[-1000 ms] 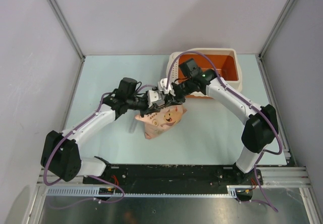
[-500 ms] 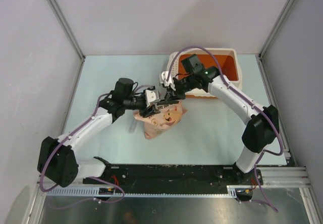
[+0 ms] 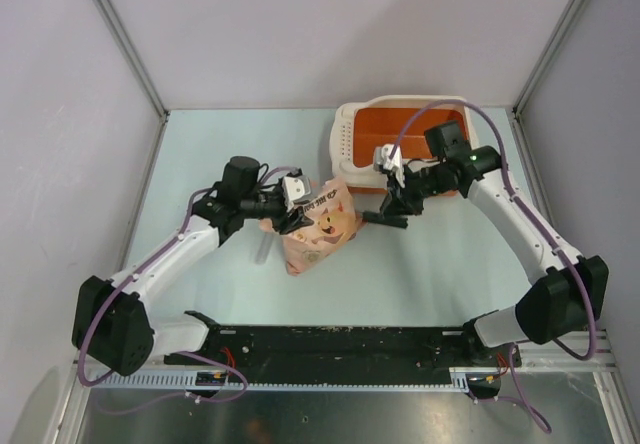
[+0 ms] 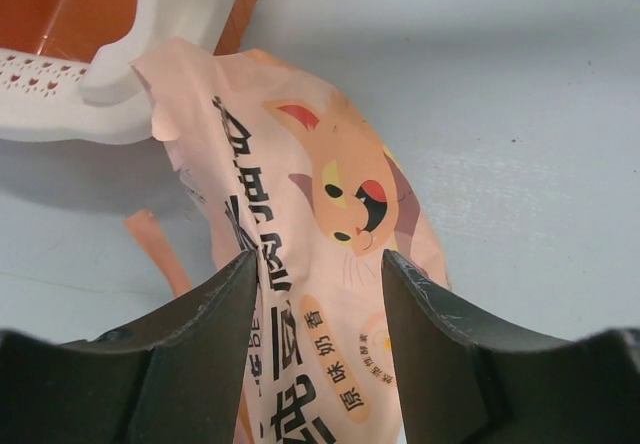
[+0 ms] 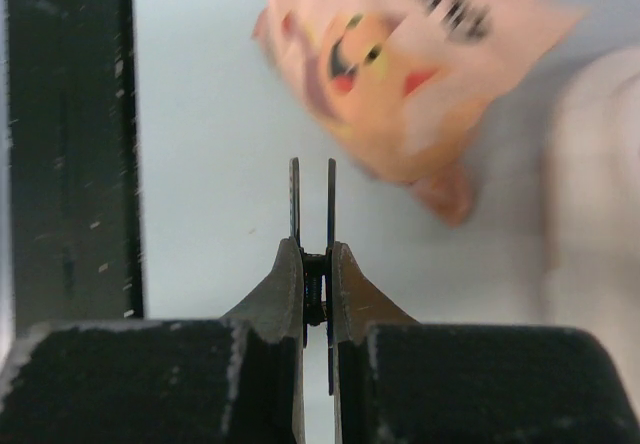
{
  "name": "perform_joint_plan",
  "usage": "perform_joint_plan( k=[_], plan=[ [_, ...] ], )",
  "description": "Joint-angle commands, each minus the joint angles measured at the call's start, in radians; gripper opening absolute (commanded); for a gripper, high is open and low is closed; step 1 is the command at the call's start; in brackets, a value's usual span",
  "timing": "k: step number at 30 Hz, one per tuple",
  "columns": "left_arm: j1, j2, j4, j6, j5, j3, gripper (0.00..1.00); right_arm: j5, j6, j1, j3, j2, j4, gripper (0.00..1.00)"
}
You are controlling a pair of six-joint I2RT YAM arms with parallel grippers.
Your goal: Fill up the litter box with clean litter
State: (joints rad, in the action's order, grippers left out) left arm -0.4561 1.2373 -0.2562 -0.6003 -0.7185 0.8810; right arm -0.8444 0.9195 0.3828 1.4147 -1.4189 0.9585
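The black T-shaped tool is already off the bag and held in my right gripper, so my right gripper will next pull back toward the base bar and lower the tool onto bare table [image 3: 381, 272] [image 5: 228, 209] beside the bag.
The litter box [image 3: 343, 136] stands at the back right, cream outside and orange inside, and its white rim [image 4: 150, 24] shows in the left wrist view. No clean litter shows. A pink bag [image 3: 320, 226] with a cartoon cat lies in front of the box, its top edge [image 4: 175, 74] close to the rim. My left gripper [image 3: 294, 207] is open, its jaws [image 4: 320, 264] either side of the bag. My right gripper [image 3: 393, 210] hangs to the right of the bag, shut [image 5: 317, 264] on a thin dark two-bladed tool [image 5: 331, 199].
A torn pink strip [image 4: 158, 254] lies on the table beside the bag. The black base rail [image 5: 70, 144] runs along the near edge. Grey walls enclose the pale table [image 3: 430, 264] on three sides.
The right gripper has pulled away from the bag's top to the right, carrying the dark tool. The left gripper's jaws have opened and it has shifted slightly left.
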Motion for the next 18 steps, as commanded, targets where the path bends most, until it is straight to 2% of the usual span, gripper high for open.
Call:
perform_joint_plan(
  k=[1, 6, 9, 12, 13, 16, 18],
  plan=[
    [0.022, -0.002, -0.023, 0.083, 0.008, 0.068, 0.58, -0.068, -0.031, -0.018, -0.121, -0.021, 0.112, 0.00],
    [0.072, -0.041, -0.023, 0.175, 0.008, 0.088, 0.58, -0.099, -0.174, -0.038, -0.275, -0.072, 0.046, 0.00],
    [0.105, -0.091, -0.023, 0.211, 0.020, 0.079, 0.58, -0.172, -0.252, -0.080, -0.342, -0.109, -0.003, 0.00],
    [0.143, -0.128, -0.029, 0.275, 0.105, 0.064, 0.63, -0.196, -0.323, -0.128, -0.429, -0.115, -0.079, 0.00],
    [0.154, -0.133, -0.028, 0.299, 0.173, 0.052, 0.69, -0.164, -0.338, -0.136, -0.453, -0.115, -0.125, 0.01],
    [0.215, -0.144, -0.038, 0.425, 0.229, 0.027, 0.74, -0.043, -0.424, -0.154, -0.534, -0.124, -0.272, 0.03],
    [0.267, -0.142, -0.048, 0.511, 0.232, 0.015, 0.77, -0.015, -0.518, -0.176, -0.546, -0.150, -0.360, 0.05]
  ],
)
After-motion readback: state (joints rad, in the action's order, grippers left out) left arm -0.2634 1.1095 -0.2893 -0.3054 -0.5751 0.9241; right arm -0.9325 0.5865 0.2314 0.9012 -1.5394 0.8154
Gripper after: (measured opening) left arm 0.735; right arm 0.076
